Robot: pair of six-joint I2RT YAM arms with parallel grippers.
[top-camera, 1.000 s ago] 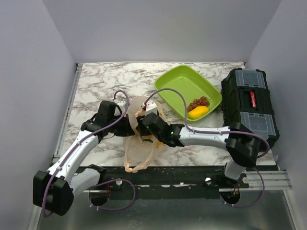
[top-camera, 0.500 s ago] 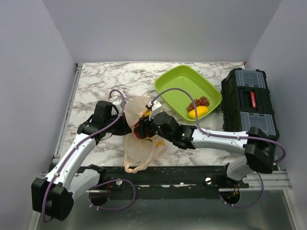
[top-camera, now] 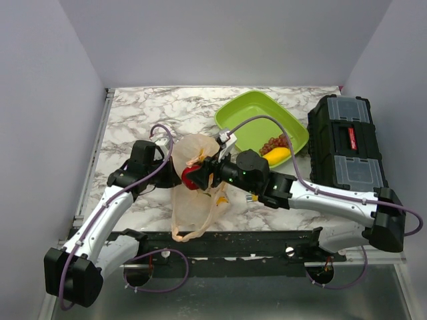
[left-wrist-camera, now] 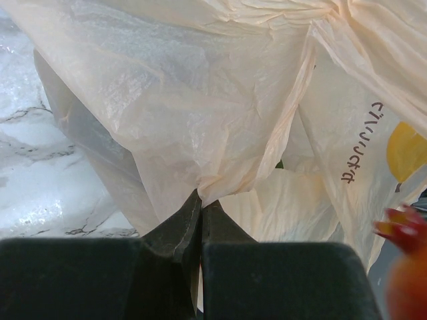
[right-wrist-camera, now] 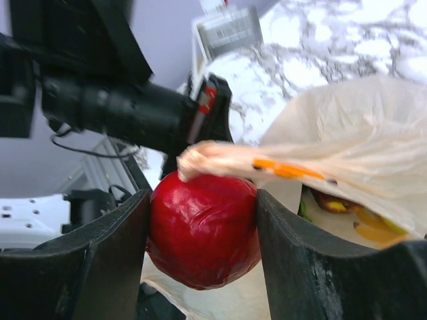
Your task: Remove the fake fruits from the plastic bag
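Observation:
My right gripper moves outward, to the right in the top view, and down next. It releases the pomegranate (top-camera: 193,177) beside the grapes, because that part of the tray's bottom lies bare.
The peach plastic bag (top-camera: 193,203) lies on the marble table between the two arms. My left gripper (top-camera: 175,176) is shut on a fold of the bag's left side (left-wrist-camera: 200,100), and its fingertips (left-wrist-camera: 201,203) pinch the film. A glossy red pomegranate (top-camera: 193,177) sits between the fingers of my right gripper (top-camera: 198,177), just above the bag's mouth. In the right wrist view the pomegranate (right-wrist-camera: 203,230) fills the gap between both pads, and a strip of the bag (right-wrist-camera: 347,127) lies over its top. More fake fruits (right-wrist-camera: 363,230) show inside the bag.
A lime-green tray (top-camera: 247,107) at the back right holds a yellow fruit (top-camera: 275,156) and a dark red bunch of grapes (top-camera: 276,142). A black toolbox (top-camera: 347,143) stands at the right edge. Grey walls close in the left and right sides.
My right gripper has come up out of the bag with the red pomegranate, which now shows at the bag's mouth. The left gripper has kept its hold on the bag.

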